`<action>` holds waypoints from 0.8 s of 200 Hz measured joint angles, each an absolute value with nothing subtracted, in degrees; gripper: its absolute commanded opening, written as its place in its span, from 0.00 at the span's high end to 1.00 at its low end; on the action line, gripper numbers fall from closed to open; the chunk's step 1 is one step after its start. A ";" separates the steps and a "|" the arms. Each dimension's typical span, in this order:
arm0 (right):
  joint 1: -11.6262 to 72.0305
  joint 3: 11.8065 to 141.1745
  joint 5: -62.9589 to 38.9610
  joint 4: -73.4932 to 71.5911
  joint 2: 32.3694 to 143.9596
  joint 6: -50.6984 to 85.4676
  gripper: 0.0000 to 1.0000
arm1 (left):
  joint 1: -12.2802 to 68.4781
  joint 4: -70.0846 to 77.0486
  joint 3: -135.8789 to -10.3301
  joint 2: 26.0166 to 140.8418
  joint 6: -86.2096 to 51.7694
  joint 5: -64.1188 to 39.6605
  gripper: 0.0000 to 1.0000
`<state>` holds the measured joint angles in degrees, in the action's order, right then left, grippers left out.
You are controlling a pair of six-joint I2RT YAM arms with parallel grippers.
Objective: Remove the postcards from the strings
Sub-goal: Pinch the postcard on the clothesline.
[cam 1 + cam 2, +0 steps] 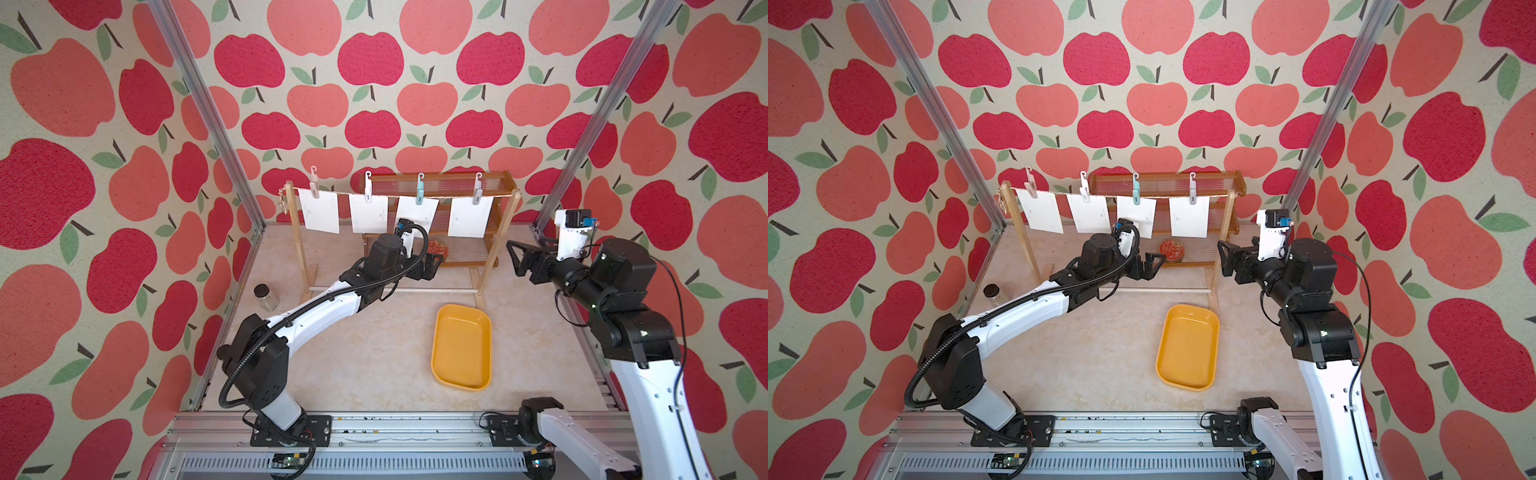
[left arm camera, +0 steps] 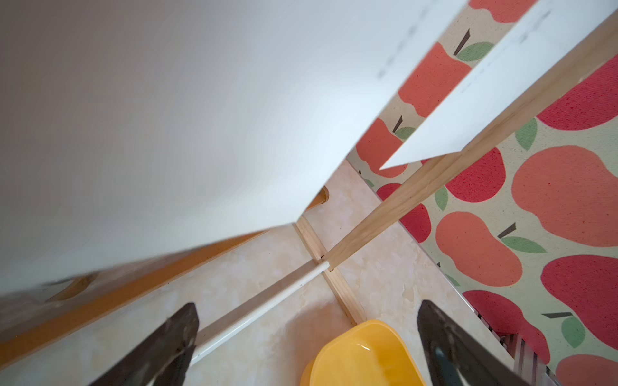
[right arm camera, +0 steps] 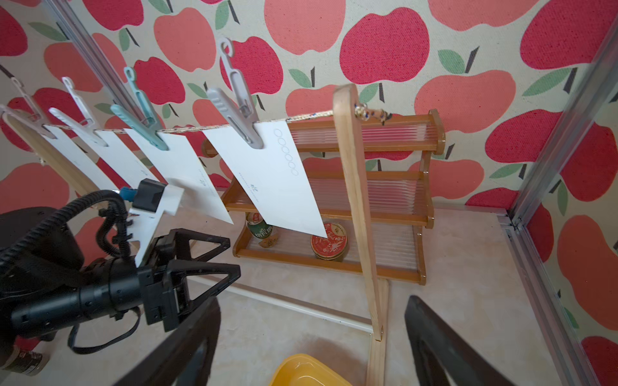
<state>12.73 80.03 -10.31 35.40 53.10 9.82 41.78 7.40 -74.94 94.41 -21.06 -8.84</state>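
The lower edge of the grey-pegged postcard (image 1: 458,234) hangs free, so my open left gripper rises past the third postcard next and closes on that edge.
Several white postcards hang from the string (image 1: 440,195) of a small wooden rack, each held by a plastic peg. My left gripper (image 1: 432,266) is open, low under the third postcard from the left (image 1: 417,214), with nothing between its fingers. In the left wrist view that postcard (image 2: 167,133) looms close above the open gripper (image 2: 307,304). My right gripper (image 1: 517,253) hangs open just right of the rack's right upright (image 1: 505,232), apart from the rightmost postcard (image 1: 469,216). The right wrist view shows that postcard (image 3: 277,180) under a grey peg (image 3: 240,113), beyond the open gripper (image 3: 312,300).
A yellow tray (image 1: 440,353) lies on the table in front of the rack. Behind the rack a brown wooden shelf (image 1: 505,183) holds a red tin (image 1: 438,251) and a green can (image 3: 261,230). A glass jar (image 1: 266,297) stands at the left. The rack's white bottom rod (image 1: 432,291) runs low.
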 measured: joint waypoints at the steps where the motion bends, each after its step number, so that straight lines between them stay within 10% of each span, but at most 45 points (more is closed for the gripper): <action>1: 12.91 80.31 -10.44 35.51 53.28 9.78 0.12 | 41.78 7.73 -75.07 94.63 -21.04 -8.88 0.00; 103: 20.53 88.84 -12.51 37.01 60.45 5.43 0.11 | 42.85 25.50 -79.68 104.47 -21.98 -13.82 0.00; 160: 20.53 88.42 -12.80 36.97 60.42 4.71 0.11 | 43.97 31.03 -81.65 106.13 -23.00 -16.03 0.30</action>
<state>20.53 88.42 -12.80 36.97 60.42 4.71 43.97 31.03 -81.65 106.13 -23.00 -16.03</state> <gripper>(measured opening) 0.885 0.773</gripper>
